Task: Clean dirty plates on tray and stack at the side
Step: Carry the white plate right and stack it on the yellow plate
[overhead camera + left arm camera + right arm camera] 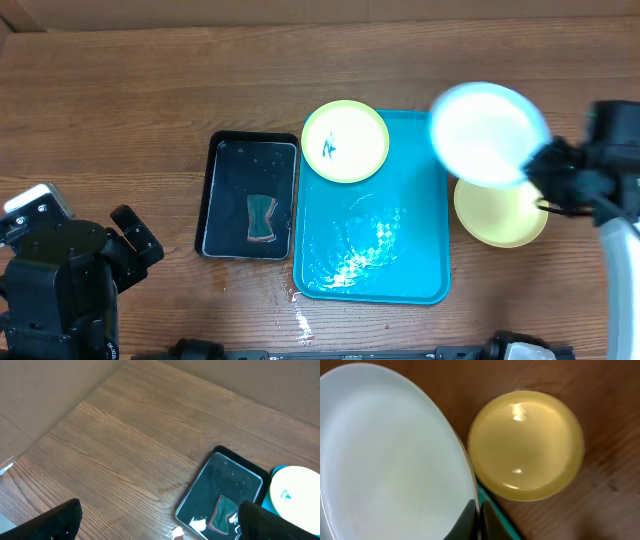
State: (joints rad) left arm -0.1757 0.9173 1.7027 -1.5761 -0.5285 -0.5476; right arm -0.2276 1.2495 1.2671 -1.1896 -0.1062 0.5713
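The yellow plate (500, 212) is below and back from the robot's right gripper, so the right gripper should next lower the light blue plate (488, 133) back onto it, to stack it beside the tray, and let go.
The turquoise tray (400, 262) lies at the table's centre, wet and shiny. One plate with a yellow-green rim (345, 141) rests over its far left corner and has a blue smear on it. My right gripper (543, 168) (479, 508) is shut on the rim of a light blue plate (488, 133) (385, 455) and holds it raised over the tray's right edge. A yellow plate (500, 212) (526, 445) sits on the table to the right of the tray. My left gripper (140, 245) (160, 530) is open and holds nothing, high at the near left.
A black tray (250, 195) (225, 485) to the left of the turquoise one holds a green sponge (262, 217) (222, 512) and some water. Small wet spots (300, 320) lie on the wood near the tray's front left corner.
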